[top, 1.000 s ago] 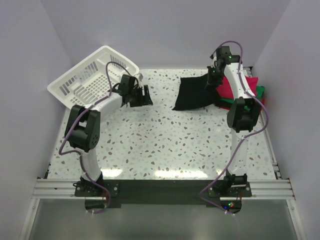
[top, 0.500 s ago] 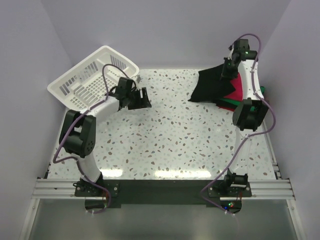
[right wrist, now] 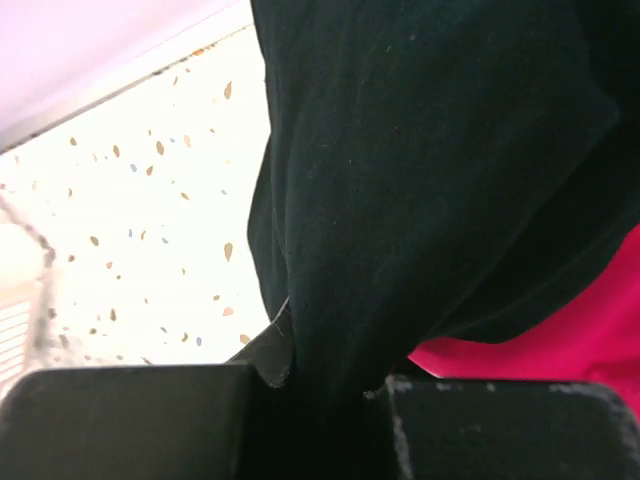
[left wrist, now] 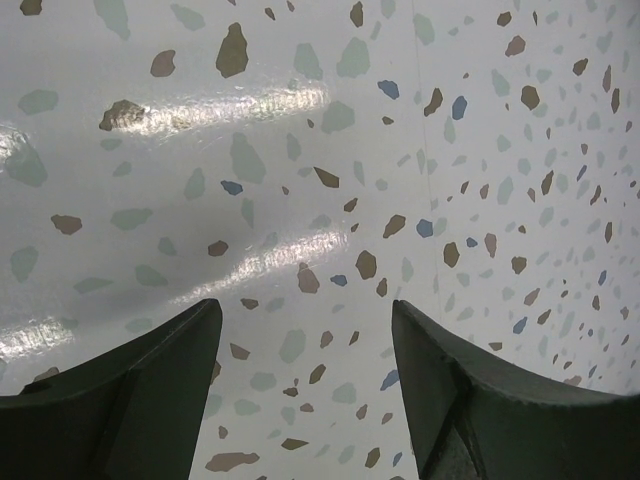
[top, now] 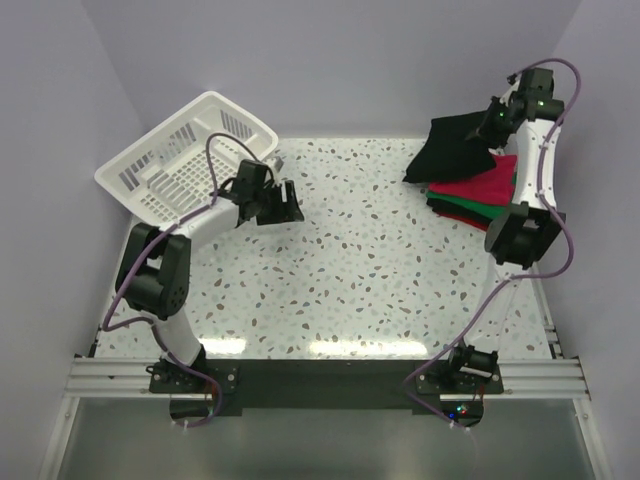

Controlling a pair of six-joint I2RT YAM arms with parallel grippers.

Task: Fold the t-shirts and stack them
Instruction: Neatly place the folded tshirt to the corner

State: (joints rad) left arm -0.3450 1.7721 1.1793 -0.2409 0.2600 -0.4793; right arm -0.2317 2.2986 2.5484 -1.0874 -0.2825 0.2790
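The black t-shirt overhangs the stack, so next I need to shift my right gripper to the right in the top view and lower to release over the red shirt (top: 478,187) (right wrist: 565,335).
My right gripper (top: 494,117) is raised at the far right corner, shut on a folded black t-shirt (top: 452,148) that hangs from it above a stack of folded shirts. The stack shows a red shirt (top: 478,187) on top and a green shirt (top: 460,208) under it. In the right wrist view the black t-shirt (right wrist: 430,170) fills the centre and upper right, pinched between my fingers, with a magenta-pink shirt (right wrist: 560,340) below and speckled table at left. My left gripper (top: 282,199) is open and empty over bare tabletop, left of centre; the left wrist view shows both fingers (left wrist: 150,390) spread over speckled table.
A white slatted plastic basket (top: 180,150) stands tilted at the far left corner, close behind my left gripper. The speckled table (top: 340,280) is walled on the left, back and right. The right wall is close to my right arm.
My right gripper has carried the black t-shirt to the right and up, from mid-back of the table to above the shirt stack. My left gripper has shifted slightly toward the near edge.
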